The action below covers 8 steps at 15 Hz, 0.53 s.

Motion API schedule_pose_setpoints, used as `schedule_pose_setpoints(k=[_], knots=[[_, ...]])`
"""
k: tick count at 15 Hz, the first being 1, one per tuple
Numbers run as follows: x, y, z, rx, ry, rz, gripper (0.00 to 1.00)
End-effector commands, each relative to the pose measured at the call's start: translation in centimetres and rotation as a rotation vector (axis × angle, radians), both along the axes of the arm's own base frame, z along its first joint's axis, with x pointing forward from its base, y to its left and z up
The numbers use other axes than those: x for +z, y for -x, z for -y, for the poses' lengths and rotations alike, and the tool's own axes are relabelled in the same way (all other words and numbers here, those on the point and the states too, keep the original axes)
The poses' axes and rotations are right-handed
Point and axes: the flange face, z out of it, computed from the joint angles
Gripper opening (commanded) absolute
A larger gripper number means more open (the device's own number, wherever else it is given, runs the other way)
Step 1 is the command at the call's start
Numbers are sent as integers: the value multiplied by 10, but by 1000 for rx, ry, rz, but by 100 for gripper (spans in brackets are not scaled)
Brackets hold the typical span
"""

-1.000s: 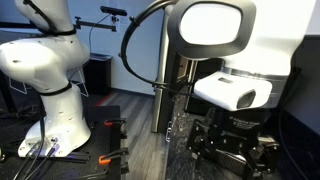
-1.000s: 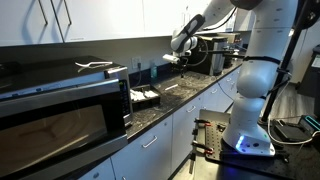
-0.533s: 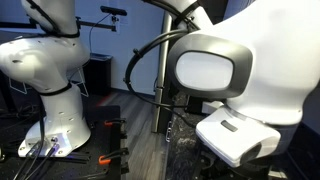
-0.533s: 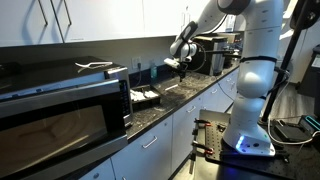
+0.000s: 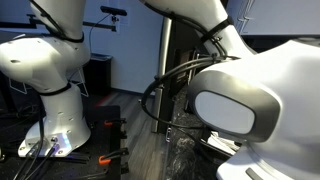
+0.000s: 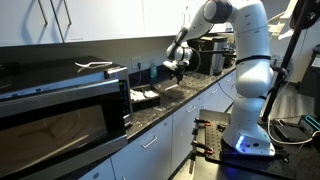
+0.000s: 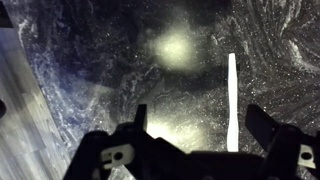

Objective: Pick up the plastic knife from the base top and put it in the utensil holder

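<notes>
My gripper lowers and shifts toward the right in the wrist view next, onto the plastic knife's handle end (image 7: 233, 133), since it lies off-center between the open fingers.
In the wrist view the white plastic knife (image 7: 232, 100) lies flat on the speckled dark base top (image 7: 90, 60), pointing away from me. My gripper (image 7: 200, 125) hangs open and empty just above the counter. The knife's handle end lies between the two fingers, close to the right one. In an exterior view my gripper (image 6: 178, 68) hovers low over the base top (image 6: 190, 95). The black low-walled utensil holder (image 6: 145, 98), with white utensils in it, stands on the counter beside the microwave. In the exterior view that looks past my arm, the arm (image 5: 250, 100) hides the knife and gripper.
A large microwave (image 6: 60, 115) stands on the counter next to the holder. Dark appliances (image 6: 215, 55) stand at the counter's far end. The counter's front edge (image 7: 30, 110) drops to grey floor. My white base (image 5: 50, 70) stands on a black table.
My arm has swung down and toward the counter, so the gripper is lower over the base top. In one exterior view the arm now fills more of the picture.
</notes>
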Motion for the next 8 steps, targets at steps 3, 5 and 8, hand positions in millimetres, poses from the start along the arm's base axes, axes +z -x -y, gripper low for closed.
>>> schedule_pose_setpoints(k=[3, 5, 8], knots=[[-15, -21, 37, -9, -12, 0, 100], [-23, -30, 44, -10, -19, -13, 100], [-32, -40, 52, 2, -28, -39, 100]])
